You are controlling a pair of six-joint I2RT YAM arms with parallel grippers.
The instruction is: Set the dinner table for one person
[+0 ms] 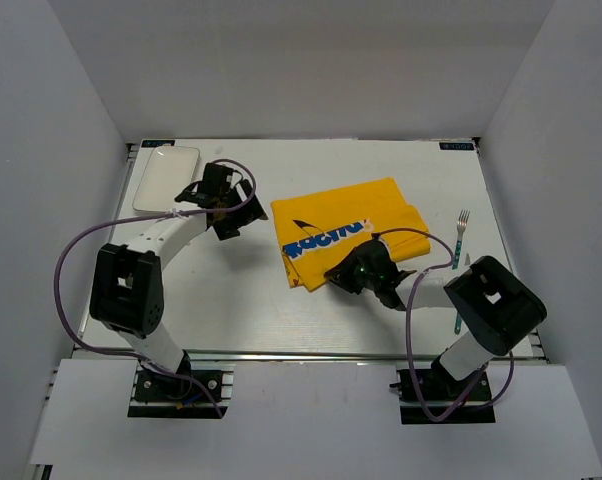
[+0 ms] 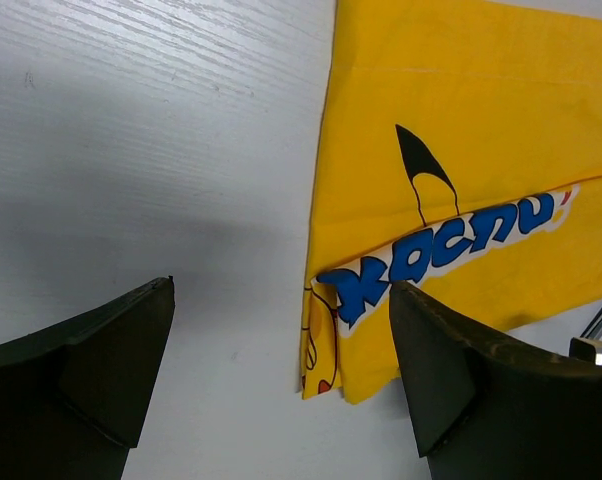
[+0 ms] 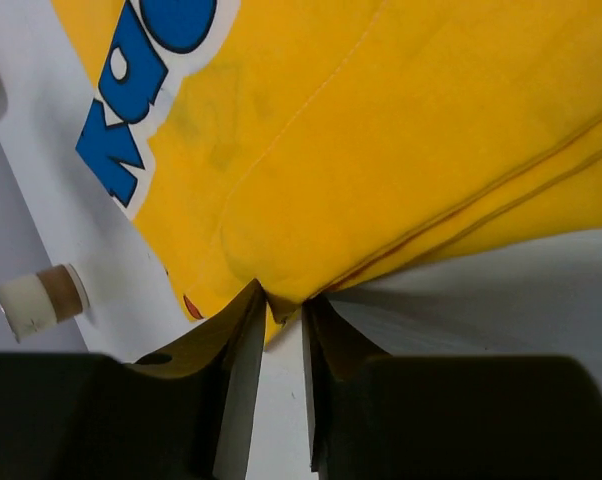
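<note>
I will next move my left gripper outward, to its right in the top view, and down onto the free far corner of the mat below it.
The dinner table (image 1: 251,310) is a large white top. A folded yellow Pikachu-print cloth mat (image 1: 346,235) lies at its middle. My right gripper (image 1: 337,276) is at the cloth's near edge, and in the right wrist view it (image 3: 284,308) is shut on a pinch of yellow cloth (image 3: 381,150). My left gripper (image 1: 229,222) hovers open and empty left of the cloth. In the left wrist view the gripper (image 2: 281,365) has its jaws wide apart over bare table beside the cloth's corner (image 2: 461,200).
A white rounded-rectangle plate (image 1: 166,175) lies at the far left corner. A fork (image 1: 462,235) with a teal handle lies right of the cloth. White walls enclose three sides. A metal rail (image 1: 311,353) runs along the near edge.
</note>
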